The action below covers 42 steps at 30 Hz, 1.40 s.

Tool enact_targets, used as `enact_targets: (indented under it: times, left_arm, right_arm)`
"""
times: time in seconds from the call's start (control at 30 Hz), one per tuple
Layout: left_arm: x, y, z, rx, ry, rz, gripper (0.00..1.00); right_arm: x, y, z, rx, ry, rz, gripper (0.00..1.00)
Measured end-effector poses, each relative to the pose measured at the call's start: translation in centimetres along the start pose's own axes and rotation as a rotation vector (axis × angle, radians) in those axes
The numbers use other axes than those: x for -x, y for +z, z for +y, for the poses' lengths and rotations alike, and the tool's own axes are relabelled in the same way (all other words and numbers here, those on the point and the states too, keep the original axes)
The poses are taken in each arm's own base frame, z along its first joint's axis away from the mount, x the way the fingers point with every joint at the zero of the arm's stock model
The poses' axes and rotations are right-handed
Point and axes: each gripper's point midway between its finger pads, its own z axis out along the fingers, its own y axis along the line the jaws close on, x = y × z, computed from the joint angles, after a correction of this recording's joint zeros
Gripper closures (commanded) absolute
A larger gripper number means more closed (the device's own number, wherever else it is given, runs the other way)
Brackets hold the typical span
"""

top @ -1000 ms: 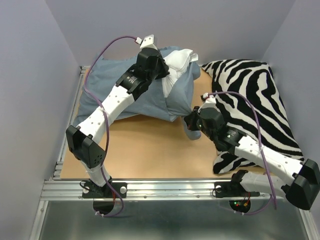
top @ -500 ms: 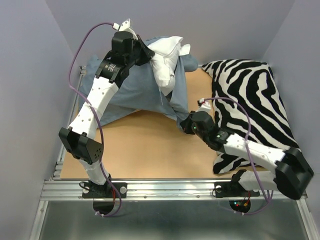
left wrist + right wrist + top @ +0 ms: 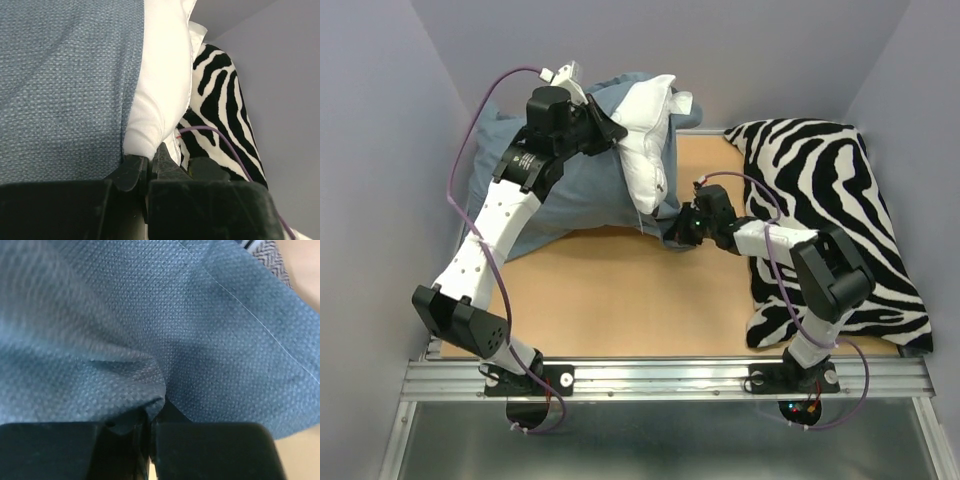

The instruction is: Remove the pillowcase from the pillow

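The white pillow's corner is held up high, so my left gripper is going to lower it down and back toward the near bar and release it nearer the table.
The pillowcase (image 3: 570, 185), plain dull blue side out, lies at the back left and still covers most of the pillow. The white pillow (image 3: 645, 135) sticks out of its open end at the back middle. My left gripper (image 3: 608, 125) is shut on a corner of the pillow (image 3: 155, 100), held up above the table, with the pillowcase (image 3: 60, 85) beside it. My right gripper (image 3: 675, 232) is shut on a fold of the pillowcase's open hem (image 3: 150, 340), low near the table, below the pillow. The cloth is stretched between the two grippers.
A large black-and-white zebra-print cushion (image 3: 830, 220) fills the right side of the wooden table (image 3: 620, 300), under the right arm. Grey walls close in the back and both sides. A metal rail (image 3: 660, 375) runs along the near edge.
My left gripper has lifted the pillow corner slightly up and to the left. My right gripper has pulled the pillowcase hem left and inward. More white pillow shows out of the case.
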Motion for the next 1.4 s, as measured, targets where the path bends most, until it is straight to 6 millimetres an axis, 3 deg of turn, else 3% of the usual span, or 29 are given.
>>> enact_targets:
  times: [0.13,0.27,0.4,0.53,0.6,0.67,0.8,0.93,1.0,1.03,1.13,1.17,1.23,1.4]
  left_arm:
    - [-0.1,-1.7,-1.0,-0.032,0.021,-0.010,1.00]
    - [-0.2,-3.3,-1.2,-0.054,0.035,-0.035,1.00]
    - [-0.7,-3.5,-1.2,-0.074,0.038,-0.043,1.00]
    - [-1.5,-3.1,-1.0,-0.082,0.037,-0.029,1.00]
    - [-1.6,-3.1,-1.0,-0.087,0.038,-0.027,1.00]
    - [-1.7,-3.0,-1.0,-0.093,0.039,-0.028,1.00]
    - [-2.0,-3.5,-1.0,-0.098,0.038,-0.028,1.00]
    - [-2.3,-4.5,-1.4,-0.112,0.038,-0.031,1.00]
    - [-2.6,-5.1,-1.5,-0.119,0.036,-0.031,1.00]
    - [-3.0,-5.4,-1.4,-0.122,0.035,-0.026,1.00]
    - [-4.2,-6.3,-1.5,-0.138,0.033,-0.006,1.00]
    - [-4.6,-6.6,-1.5,-0.143,0.032,0.003,1.00]
    - [-5.1,-7.0,-1.6,-0.153,0.030,0.015,1.00]
    - [-6.7,-7.9,-1.8,-0.173,0.027,0.046,1.00]
  right_arm:
    - [-0.7,0.6,1.7,0.083,-0.013,0.066,0.71]
    - [-1.0,-1.6,2.0,0.090,-0.020,0.075,0.46]
    - [0.6,-6.3,4.3,0.155,-0.043,0.000,0.36]
    - [4.0,-12.9,8.2,0.264,-0.082,-0.165,0.32]
    - [5.2,-15.1,9.1,0.287,-0.089,-0.232,0.32]
    - [6.6,-16.0,9.2,0.272,-0.077,-0.283,0.32]
    - [9.1,-14.0,7.8,0.188,-0.034,-0.304,0.33]
    - [11.0,-9.1,5.4,0.073,0.005,-0.263,0.25]
    - [11.9,-6.8,4.6,0.042,0.015,-0.250,0.27]
    - [12.2,-5.9,4.1,0.032,0.020,-0.245,0.30]
    - [13.0,-4.1,3.5,0.016,0.032,-0.232,0.58]
    - [13.6,-3.4,3.5,0.017,0.032,-0.230,0.75]
    - [14.6,-2.3,3.8,0.025,0.039,-0.235,0.80]
    - [17.2,1.3,3.7,0.041,0.056,-0.239,0.78]
